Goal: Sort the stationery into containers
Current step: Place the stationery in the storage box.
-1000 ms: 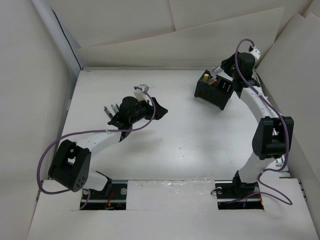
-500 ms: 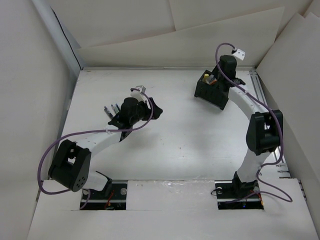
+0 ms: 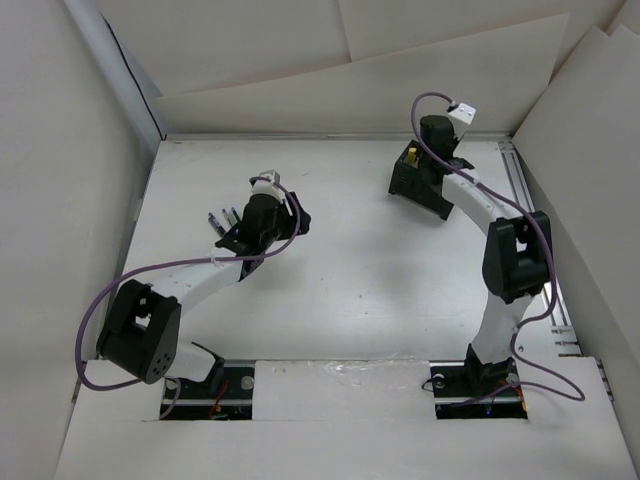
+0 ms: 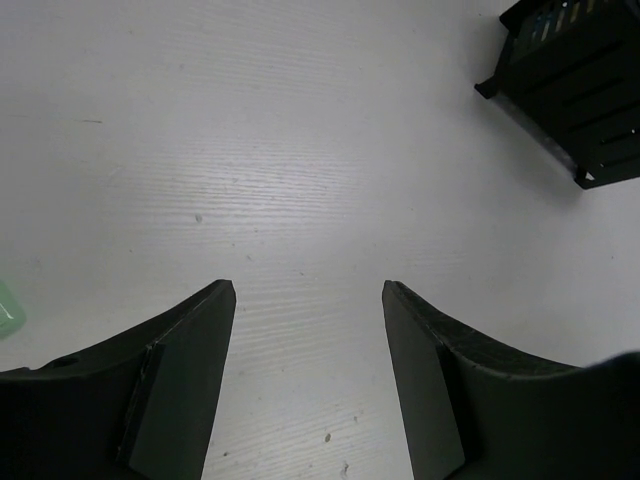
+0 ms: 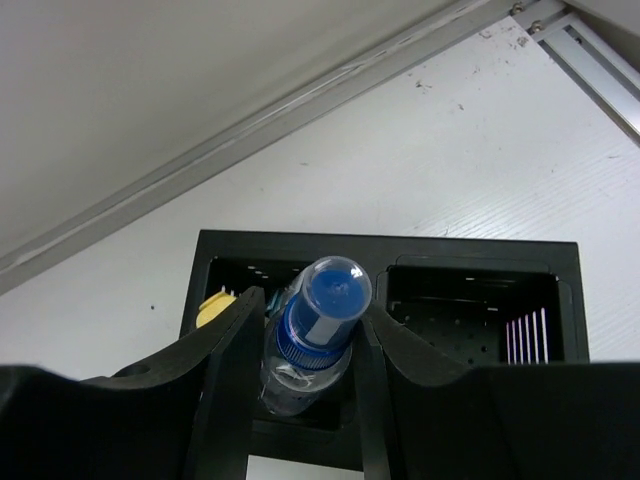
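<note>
My left gripper will next move sideways and down onto the pale green object (image 4: 8, 309), because the object is below the gripper's fingers and to their left in the wrist view.
The black two-compartment container (image 3: 412, 186) stands at the back right of the table. My right gripper (image 3: 418, 166) hovers over it, shut on a clear-bodied, blue-capped bottle (image 5: 325, 305) above the left compartment (image 5: 235, 275). A yellow cap (image 5: 212, 307) sticks up in that compartment. The right compartment (image 5: 470, 320) shows only thin purple and white marks (image 5: 527, 340). My left gripper (image 3: 296, 216) is open and empty over bare table (image 4: 308, 290), with the container (image 4: 585, 85) far ahead to its right. A few slim items (image 3: 219, 221) lie beside the left arm.
White paper walls close in the table on the left, back and right. A metal rail (image 3: 525, 210) runs along the right edge. A pale green object (image 4: 8, 310) shows at the left edge of the left wrist view.
My right gripper has swung left, from behind the container to over it, carrying the bottle. My left gripper has drawn back to the left and turned.
</note>
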Robot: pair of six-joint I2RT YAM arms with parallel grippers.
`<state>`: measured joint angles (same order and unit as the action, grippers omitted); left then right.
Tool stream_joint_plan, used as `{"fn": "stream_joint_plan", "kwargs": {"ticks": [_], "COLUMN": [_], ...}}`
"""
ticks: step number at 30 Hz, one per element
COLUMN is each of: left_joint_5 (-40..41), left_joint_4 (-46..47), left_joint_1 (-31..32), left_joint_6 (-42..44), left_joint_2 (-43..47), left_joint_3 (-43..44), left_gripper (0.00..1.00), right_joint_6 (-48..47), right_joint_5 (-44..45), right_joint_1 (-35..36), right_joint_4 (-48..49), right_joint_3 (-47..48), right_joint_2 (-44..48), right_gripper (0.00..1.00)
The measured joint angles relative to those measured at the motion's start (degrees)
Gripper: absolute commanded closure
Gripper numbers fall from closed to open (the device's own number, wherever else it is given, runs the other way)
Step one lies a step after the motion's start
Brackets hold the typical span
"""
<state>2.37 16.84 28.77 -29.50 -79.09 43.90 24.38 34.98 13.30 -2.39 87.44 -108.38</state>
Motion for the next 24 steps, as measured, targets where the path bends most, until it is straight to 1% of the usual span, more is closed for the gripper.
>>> {"fn": "stream_joint_plan", "kwargs": {"ticks": [3,4,6,7,8,11,12,13,15,16,17,18,19,20,21,22,23,24], "left_joint_5": [2.1,2.9,4.6,5.7,6.6,10.1,11.4,12.7,14.8,15.4,16.1,16.8,17.7,18.5,19.2,19.9,20.7,21.3], "left_joint_4": [-1.1,-1.6,-2.7,-3.4,-3.8,-5.8,-6.6,-7.3,-9.0,-9.9,-10.6,-11.4,-12.2,-12.9,-13.7,-14.7,-15.7,-16.5], "left_joint_1": [0.0,0.0,0.0,0.0,0.0,0.0,0.0,0.0,-0.4,-0.8,-1.3,-1.9,-2.3,-2.7,-2.9,-3.0,-3.0,-3.0], "left_joint_6": [-0.3,-0.4,-0.6,-0.8,-0.9,-1.5,-2.0,-2.4,-3.5,-4.1,-4.6,-5.2,-5.7,-6.3,-6.8,-7.3,-7.8,-8.2], "left_joint_2": [0.0,0.0,0.0,0.0,0.0,0.0,0.0,0.0,-0.3,-0.6,-1.1,-1.6,-2.2,-2.8,-3.4,-4.0,-4.8,-5.4], "left_joint_3": [0.5,0.7,1.2,1.5,1.8,2.8,3.1,3.5,4.2,4.7,5.1,5.5,5.8,6.0,6.0,6.2,6.4,6.5], "left_gripper": [0.43,0.43,0.44,0.44,0.45,0.54,0.58,0.64,0.69,0.69,0.7,0.71,0.71,0.71,0.71,0.71,0.71,0.71], "right_joint_6": [-0.4,-0.5,-0.6,-0.7,-0.6,-0.7,-0.7,-0.7,-0.4,-0.1,0.3,1.0,1.5,2.3,3.0,3.7,4.6,5.4], "right_joint_5": [1.3,1.6,2.0,2.3,2.4,2.3,2.3,2.3,2.0,1.8,1.6,1.2,1.0,0.5,0.0,-0.7,-1.5,-2.4], "right_joint_1": [1.2,1.4,1.9,2.1,2.4,3.3,3.7,4.1,4.9,5.5,6.1,6.8,7.5,8.3,9.2,10.0,10.8,11.7], "right_joint_4": [-0.1,-0.2,-0.2,-0.2,-0.2,-0.4,-0.9,-1.4,-2.1,-2.3,-2.1,-2.0,-2.1,-2.0,-1.8,-1.7,-1.5,-1.5], "right_joint_3": [0.2,0.2,0.2,0.2,0.2,0.2,0.2,0.2,-0.1,-0.5,-1.2,-2.6,-4.0,-5.7,-7.5,-9.5,-11.4,-12.9], "right_joint_2": [-0.9,-1.0,-1.1,-1.1,-1.0,-0.5,-0.1,0.7,3.0,4.5,6.2,8.7,11.0,13.4,15.8,18.0,19.9,21.2], "right_gripper": [0.56,0.44,0.34,0.26,0.22,0.11,0.1,0.1,0.08,0.08,0.1,0.21,0.3,0.49,0.86,0.96,1.0,1.0]}}
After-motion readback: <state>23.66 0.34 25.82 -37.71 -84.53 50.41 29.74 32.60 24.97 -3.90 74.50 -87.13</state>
